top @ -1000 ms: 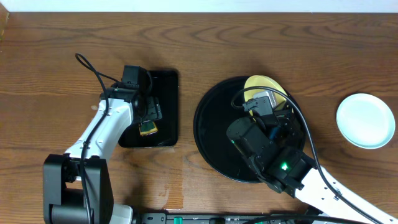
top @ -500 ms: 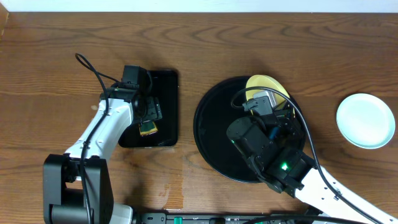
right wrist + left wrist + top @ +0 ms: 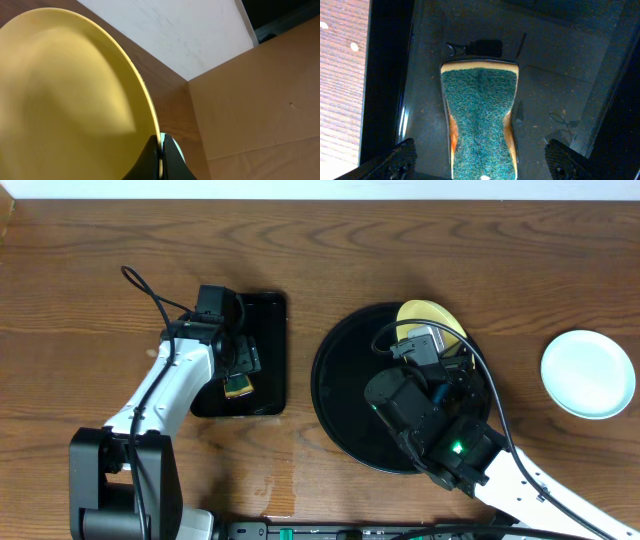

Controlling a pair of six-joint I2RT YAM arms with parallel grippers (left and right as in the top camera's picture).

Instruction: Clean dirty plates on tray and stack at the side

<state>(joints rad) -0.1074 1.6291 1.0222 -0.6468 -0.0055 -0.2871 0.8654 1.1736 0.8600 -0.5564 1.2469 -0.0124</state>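
Next, my right gripper will swing right in the overhead view, lower the yellow plate (image 3: 424,314) onto the mint-blue plate (image 3: 588,373) and release, as the mint-blue one lies below there.
A pale yellow plate (image 3: 424,314) is lifted and tilted over the back of the round black tray (image 3: 340,405). My right gripper (image 3: 160,152) is shut on that plate's rim, and the plate (image 3: 70,90) fills the left half of the right wrist view. In the overhead view the arm hides these jaws. A pale mint-blue plate (image 3: 588,373) lies on the bare wood at the right side; a sliver of it (image 3: 179,151) shows behind my finger. My left gripper (image 3: 481,164) hangs open over a green-topped sponge (image 3: 480,115), one finger on each side and not touching it.
The sponge (image 3: 237,386) lies in a small rectangular black tray (image 3: 270,330) left of the round tray. A cardboard box (image 3: 250,100) and a white wall (image 3: 185,30) stand beyond the table's far edge. Brown wood-grain tabletop (image 3: 120,280) surrounds both trays.
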